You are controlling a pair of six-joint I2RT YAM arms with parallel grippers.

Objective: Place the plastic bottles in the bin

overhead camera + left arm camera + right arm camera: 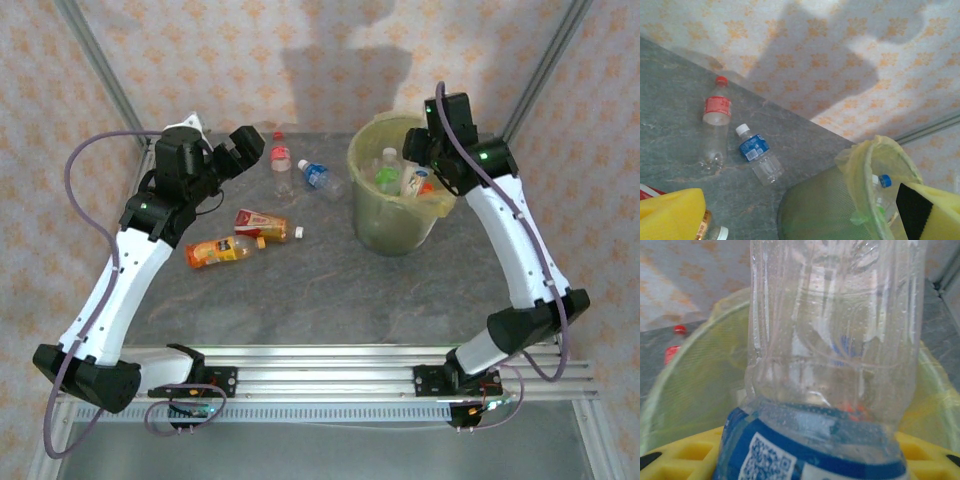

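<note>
The bin's opening is below my right gripper, so the gripper should next tip downward and lower toward the bin's opening [408, 182] to release the clear plastic bottle.
My right gripper [428, 152] hangs over the bin [385, 225], shut on a clear plastic bottle with a blue label [832, 365]; its yellow pads [680, 460] press the label from both sides. The yellow-green bin holds several bottles, one with a green label [388, 176]. My left gripper [238, 150] is open and empty above the table's far left. Beyond it lie a red-label bottle [716, 115] and a blue-label bottle [758, 154]. Nearer the arm bases lie a red-and-yellow bottle [262, 224] and an orange bottle [222, 250].
A white cap [298, 232] is on the end of the red-and-yellow bottle. The patterned back wall stands close behind the bin and the far bottles. Metal frame posts [545, 70] rise at the back corners. The grey table [330, 290] is bare between the bottles and the near rail.
</note>
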